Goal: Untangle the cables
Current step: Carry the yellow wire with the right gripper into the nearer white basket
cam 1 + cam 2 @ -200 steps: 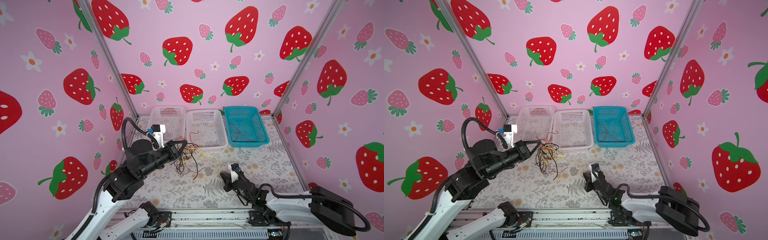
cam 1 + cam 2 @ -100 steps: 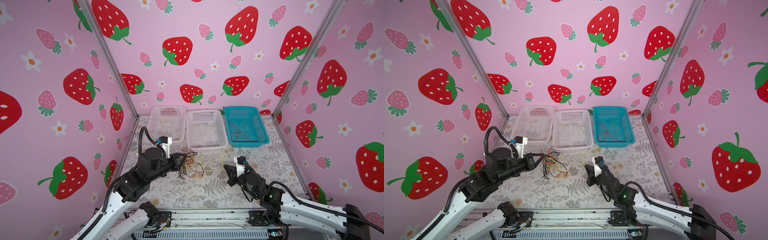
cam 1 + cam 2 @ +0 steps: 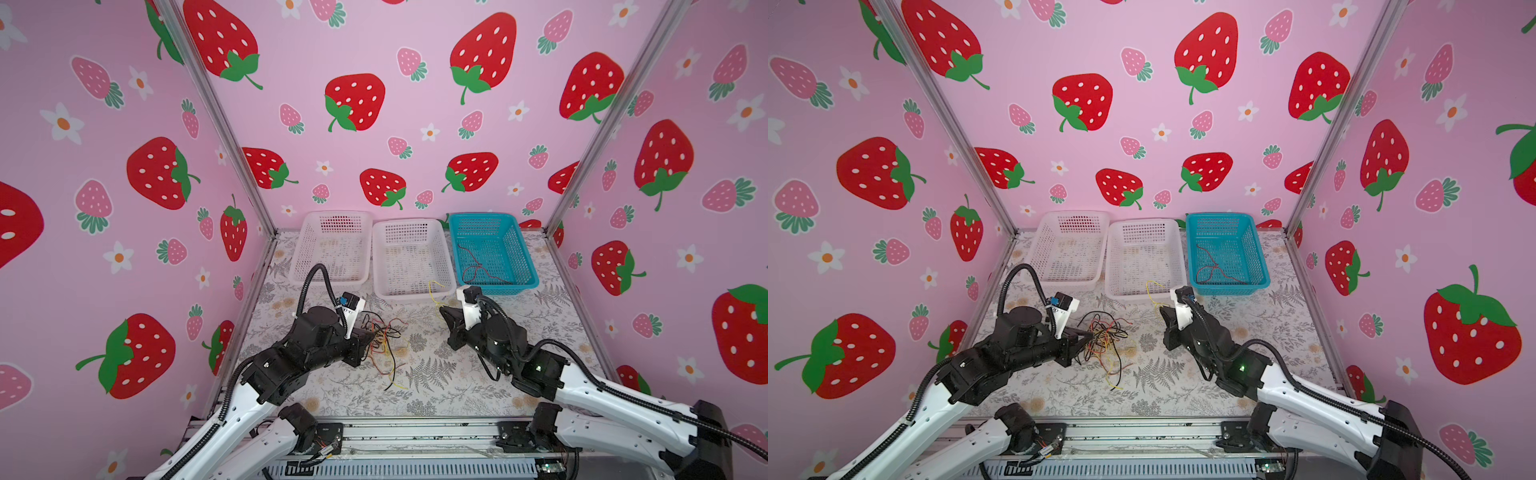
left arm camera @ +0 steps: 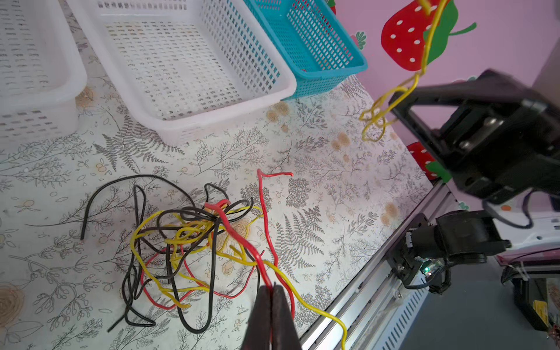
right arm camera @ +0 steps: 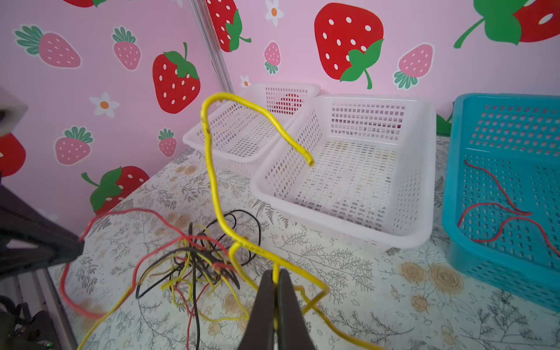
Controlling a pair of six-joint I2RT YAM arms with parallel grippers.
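Observation:
I should carry the yellow cable in my right gripper outward over the middle white basket [image 3: 408, 267] [image 5: 343, 188] next and release it, because that basket is outward of my gripper.
The cables [image 3: 384, 340] [image 3: 1104, 338] lie as a tangle of black, yellow and red wires on the floral mat, also seen in the left wrist view [image 4: 194, 236]. My left gripper [image 3: 369, 335] [image 4: 272, 287] sits at the tangle's left edge, shut on a red cable [image 4: 242, 239] that rises from the pile. My right gripper [image 3: 441, 308] [image 5: 275, 272] is shut on a yellow cable [image 5: 211, 169] [image 3: 432, 293], held up right of the tangle, in front of the middle basket. Another red cable [image 3: 478, 270] lies in the blue basket [image 3: 494, 286].
Three baskets stand in a row at the back: two white ones [image 3: 332, 216] [image 3: 409, 293] and the blue one on the right. A metal rail [image 3: 415, 432] runs along the front edge. Pink strawberry walls close in the left, back and right sides.
My left gripper has come down toward the mat with the tangle. My right gripper has risen and moved back toward the middle white basket, carrying the yellow cable away from the pile.

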